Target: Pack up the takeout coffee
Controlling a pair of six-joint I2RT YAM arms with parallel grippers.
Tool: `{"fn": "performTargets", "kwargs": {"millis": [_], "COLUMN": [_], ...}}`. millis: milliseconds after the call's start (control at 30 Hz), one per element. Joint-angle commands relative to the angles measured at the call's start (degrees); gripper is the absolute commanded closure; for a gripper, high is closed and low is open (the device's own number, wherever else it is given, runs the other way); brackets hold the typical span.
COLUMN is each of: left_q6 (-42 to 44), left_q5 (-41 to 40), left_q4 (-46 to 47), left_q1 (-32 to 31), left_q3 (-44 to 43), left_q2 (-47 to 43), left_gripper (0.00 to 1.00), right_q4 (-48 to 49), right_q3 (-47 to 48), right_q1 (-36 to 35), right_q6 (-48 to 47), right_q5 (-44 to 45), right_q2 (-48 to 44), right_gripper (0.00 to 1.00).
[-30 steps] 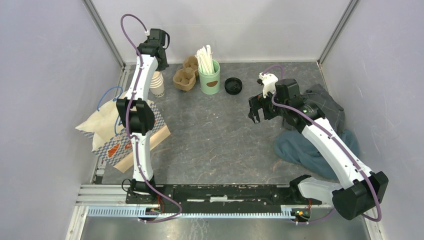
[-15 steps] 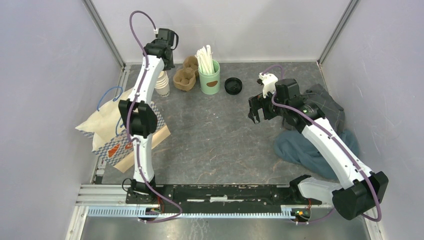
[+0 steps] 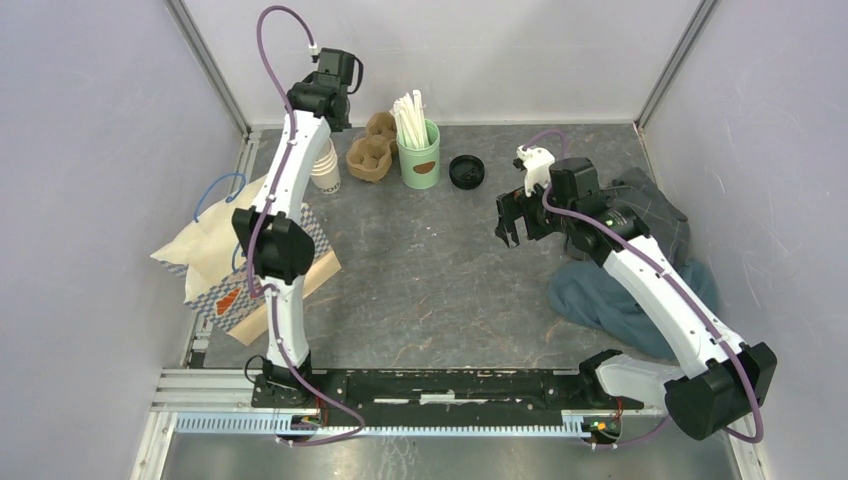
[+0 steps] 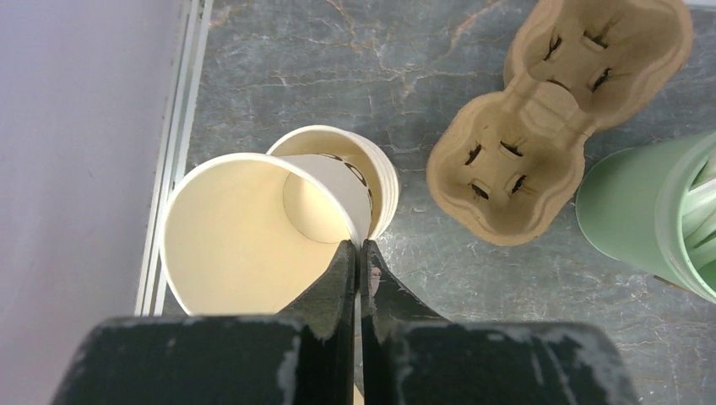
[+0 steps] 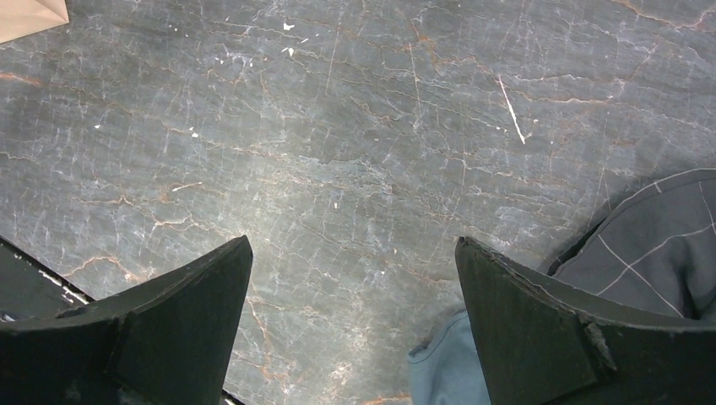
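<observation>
Next, my left gripper swings back, across and down and releases the white paper cup on the near tabletop, which lies bare to its right in the top view.
No lidded cup shows in any view. My left gripper [image 4: 360, 246] is shut on the rim of a lidless white paper cup [image 4: 253, 228] with dark print and holds it tilted just above the stacked cups [image 4: 378, 173] at the back left [image 3: 325, 168]. A loose black lid [image 3: 466, 171] lies on the table at the back middle. My right gripper [image 3: 512, 225] is open and empty above bare table, its fingers [image 5: 177, 312] wide apart.
A brown pulp cup carrier [image 3: 370, 150] and a green holder of white straws [image 3: 418, 152] stand at the back. A paper bag [image 3: 235, 275] lies at the left. A blue cloth [image 3: 630, 295] and a grey checked cloth [image 3: 655, 215] lie at the right.
My left wrist has moved up, and the held cup has risen with it over the stack. The right arm has not moved.
</observation>
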State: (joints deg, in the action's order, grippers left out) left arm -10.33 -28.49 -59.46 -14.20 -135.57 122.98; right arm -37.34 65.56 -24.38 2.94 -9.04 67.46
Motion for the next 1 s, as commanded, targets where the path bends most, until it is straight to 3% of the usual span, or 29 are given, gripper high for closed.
{"fn": "performTargets", "kwargs": {"millis": [0, 133, 233, 433, 700, 967], "left_q6": [3.2, 3.5, 3.4, 4.2, 0.6, -10.3], "left_q5": [-1.7, -2.4, 1.8, 3.6, -2.3, -4.7], "left_q4": [2.5, 2.7, 3.6, 4.0, 2.0, 13.0], "left_q1": [0.3, 0.4, 0.2, -3.8, -24.2, -45.5], "left_q3": [-3.0, -2.9, -2.6, 4.5, 19.0, 39.2], "left_q2": [-5.6, -7.8, -10.0, -17.1, -23.2, -26.5], "left_gripper": [0.98, 0.98, 0.98, 0.98, 0.98, 0.98], "right_q4": [2.0, 2.1, 1.9, 1.5, -1.0, -6.0], "right_q3": [2.8, 3.1, 3.1, 3.2, 3.9, 3.9], "right_q1": [-0.6, -0.7, -0.7, -0.8, -0.6, 0.9], "right_q6": [0.3, 0.6, 0.6, 1.0, 2.0, 5.7], "right_q5": [-1.1, -1.4, -1.4, -1.5, 5.8, 21.6], "right_q2": [-0.1, 0.0, -0.3, -1.2, -2.2, -6.2], "right_gripper": [0.02, 0.02, 0.02, 0.02, 0.02, 0.02]}}
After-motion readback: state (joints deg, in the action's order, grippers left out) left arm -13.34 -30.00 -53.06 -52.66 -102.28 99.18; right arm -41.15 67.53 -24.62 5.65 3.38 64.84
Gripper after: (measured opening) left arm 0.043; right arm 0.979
